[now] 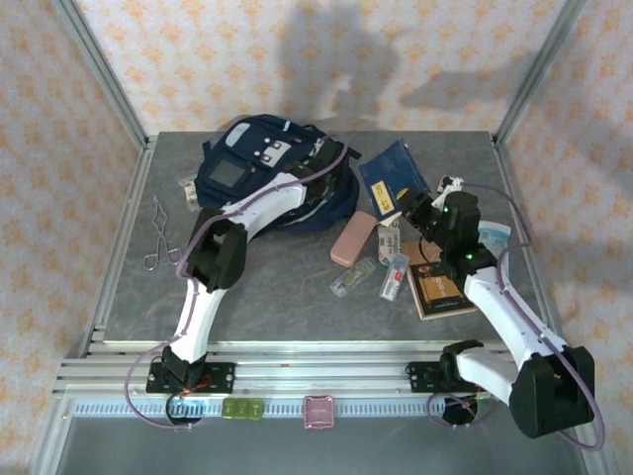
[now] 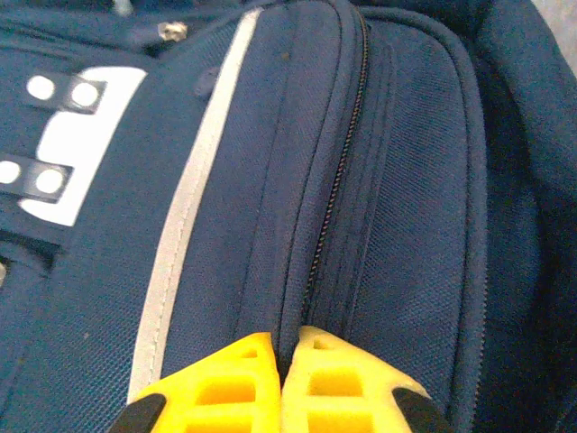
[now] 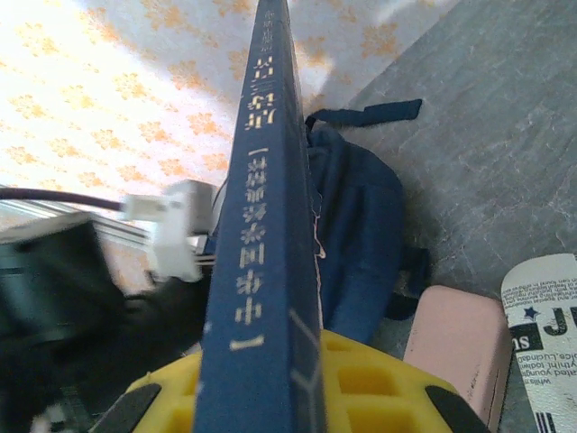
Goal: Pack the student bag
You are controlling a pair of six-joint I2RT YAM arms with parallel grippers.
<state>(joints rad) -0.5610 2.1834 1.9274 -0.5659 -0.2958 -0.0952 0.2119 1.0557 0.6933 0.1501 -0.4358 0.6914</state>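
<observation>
My right gripper moves toward the left gripper next and releases the dark blue book inside the bag, since the left gripper lies beyond the book from it.
The student bag, navy with white patches and a grey stripe, lies at the back of the table. My left gripper rests on its right side. In the left wrist view the yellow fingers are shut, pinching a fold of the bag's fabric beside the closed zipper. My right gripper is shut on a dark blue book, held tilted to the right of the bag. The book's spine with gold characters stands up between the yellow pads, and the bag lies behind it.
A pink case lies near the table's middle, also in the right wrist view. Small packets and a clear item sit beside it. A brown book is under the right arm. Metal tongs lie at left.
</observation>
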